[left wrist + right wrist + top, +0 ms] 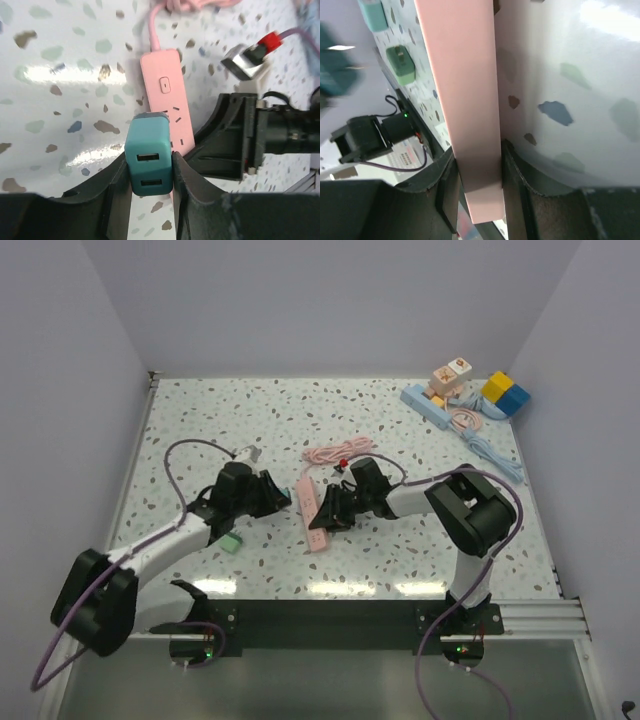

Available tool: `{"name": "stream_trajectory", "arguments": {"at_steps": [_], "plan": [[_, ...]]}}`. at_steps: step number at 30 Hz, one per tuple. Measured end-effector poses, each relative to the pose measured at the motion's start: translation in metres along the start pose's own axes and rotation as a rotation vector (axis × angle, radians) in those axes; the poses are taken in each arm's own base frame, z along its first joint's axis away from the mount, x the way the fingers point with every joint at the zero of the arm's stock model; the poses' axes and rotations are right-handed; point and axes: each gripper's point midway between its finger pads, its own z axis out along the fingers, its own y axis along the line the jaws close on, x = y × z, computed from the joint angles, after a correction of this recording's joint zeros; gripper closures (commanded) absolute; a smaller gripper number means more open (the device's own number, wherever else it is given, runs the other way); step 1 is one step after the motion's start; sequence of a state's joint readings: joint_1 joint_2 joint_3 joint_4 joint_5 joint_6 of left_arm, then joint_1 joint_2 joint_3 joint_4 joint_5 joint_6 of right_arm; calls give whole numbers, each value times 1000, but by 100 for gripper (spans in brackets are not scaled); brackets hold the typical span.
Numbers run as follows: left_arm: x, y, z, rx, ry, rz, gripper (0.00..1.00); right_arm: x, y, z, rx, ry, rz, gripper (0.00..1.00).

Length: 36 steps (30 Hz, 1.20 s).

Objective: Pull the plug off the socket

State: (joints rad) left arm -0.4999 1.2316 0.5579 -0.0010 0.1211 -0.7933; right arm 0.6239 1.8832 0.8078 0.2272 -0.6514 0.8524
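Observation:
The robot will next move its left gripper back, down and to the left in the top view, to the tabletop (239, 527) beside the green adapter, because the socket holes of the pink strip show bare.
A teal USB plug (148, 155) sits between the fingers of my left gripper (148, 177), which is shut on it. The plug is over the left edge of the pink socket strip (167, 107), whose socket holes show bare beside it. I cannot tell whether they touch. In the top view my left gripper (280, 500) is just left of the strip (310, 512) and the plug is hidden. My right gripper (330, 510) is shut on the strip's near end from the right. In the right wrist view the fingers (447, 190) clamp the strip (470, 100) at its sides.
The strip's pink cable (340, 452) coils behind it, beside a silver connector with a red collar (247, 59). A green adapter (232, 542) lies near the left arm. A blue strip (440, 410) and yellow and blue blocks (505, 392) stand at the back right.

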Motion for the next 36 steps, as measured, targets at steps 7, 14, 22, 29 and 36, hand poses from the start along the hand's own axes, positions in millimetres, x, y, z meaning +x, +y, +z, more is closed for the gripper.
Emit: {"name": "stream_trajectory", "arguments": {"at_steps": [7,14,22,29,36], "plan": [[-45,3,-66,-51,-239,-73,100,-23,-9,-9,16,-65,69,100],[-7,85,-82,-375,-204,-166,100,-26,-6,-9,23,-64,62,100],[20,123,-83,-534,-144,-198,29,-26,-6,-10,35,-58,35,100],[11,109,-75,-468,-137,-157,0,-26,-5,-12,36,-47,8,69],[-7,77,-60,-365,-89,-76,0,-25,0,-29,83,-57,34,12]]}}
